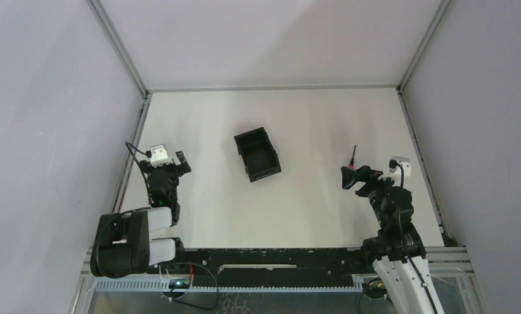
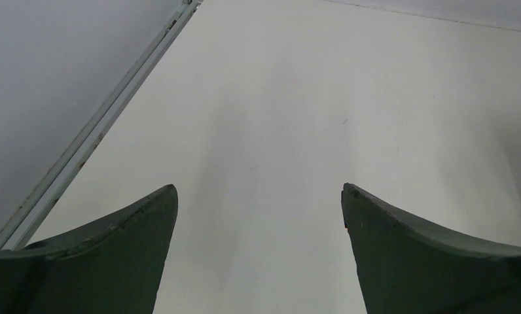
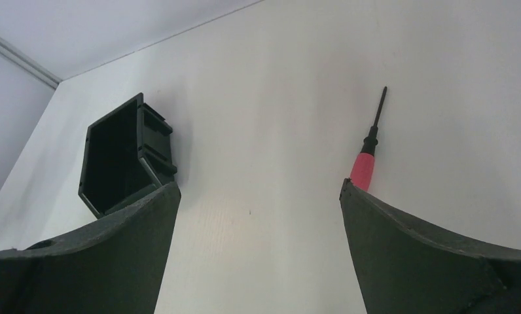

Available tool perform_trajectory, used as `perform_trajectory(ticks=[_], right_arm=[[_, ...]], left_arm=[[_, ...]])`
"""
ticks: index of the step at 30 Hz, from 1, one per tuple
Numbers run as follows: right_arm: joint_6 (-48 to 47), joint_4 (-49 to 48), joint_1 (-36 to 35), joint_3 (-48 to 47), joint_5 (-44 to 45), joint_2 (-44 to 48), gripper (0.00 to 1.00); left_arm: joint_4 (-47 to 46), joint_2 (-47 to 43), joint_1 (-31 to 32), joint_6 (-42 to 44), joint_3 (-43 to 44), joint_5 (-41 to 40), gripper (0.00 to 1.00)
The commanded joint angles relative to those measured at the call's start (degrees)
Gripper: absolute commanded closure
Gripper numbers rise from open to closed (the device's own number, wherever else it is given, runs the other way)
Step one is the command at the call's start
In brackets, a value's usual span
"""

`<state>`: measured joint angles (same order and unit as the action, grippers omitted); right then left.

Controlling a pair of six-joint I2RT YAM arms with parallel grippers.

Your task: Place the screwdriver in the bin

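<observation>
My right gripper moves outward and down onto the black collar between the screwdriver's handle and shaft (image 1: 352,161) (image 3: 370,141) next. The screwdriver still lies beyond my open fingers.
The screwdriver (image 1: 353,159), with a short red handle and thin black shaft, lies on the white table at the right; in the right wrist view the screwdriver (image 3: 368,154) lies just beyond my right fingertip, shaft pointing away. The black bin (image 1: 257,154) stands near the table's middle, and shows at the left of the right wrist view (image 3: 117,160). My right gripper (image 1: 357,178) is open and empty, just short of the handle; it also shows in its wrist view (image 3: 260,190). My left gripper (image 1: 171,159) is open and empty at the table's left, over bare table (image 2: 260,190).
Metal frame rails (image 1: 132,147) run along the table's left, back and right edges, with grey walls behind them. The left rail (image 2: 101,124) shows close by in the left wrist view.
</observation>
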<state>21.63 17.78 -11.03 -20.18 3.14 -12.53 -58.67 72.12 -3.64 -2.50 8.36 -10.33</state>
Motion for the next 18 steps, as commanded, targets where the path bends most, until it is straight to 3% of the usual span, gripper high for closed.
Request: perform_trajectory(ticks=[1, 4, 9, 12, 18], right_arm=[[2.3, -0.8, -0.3, -1.2, 3.8, -0.5, 0.00], [3.4, -2.3, -0.3, -2.7, 4.2, -1.4, 0.00], [-2.6, -8.0, -0.3, -9.0, -6.6, -5.6, 0.01], [-5.5, -5.2, -0.3, -19.6, -5.7, -15.1, 0.03], [-8.2, 13.5, -0.1, -48.2, 3.4, -38.5, 0.09]], left_arm=[[-2.0, 0.0, 0.2, 1.0, 2.7, -0.1, 0.00], [-2.0, 0.0, 0.3, 1.0, 2.7, -0.2, 0.00], [-2.0, 0.0, 0.3, 1.0, 2.6, -0.2, 0.00], [-2.0, 0.0, 0.3, 1.0, 2.7, -0.2, 0.00], [-2.0, 0.0, 0.3, 1.1, 2.6, -0.1, 0.00]])
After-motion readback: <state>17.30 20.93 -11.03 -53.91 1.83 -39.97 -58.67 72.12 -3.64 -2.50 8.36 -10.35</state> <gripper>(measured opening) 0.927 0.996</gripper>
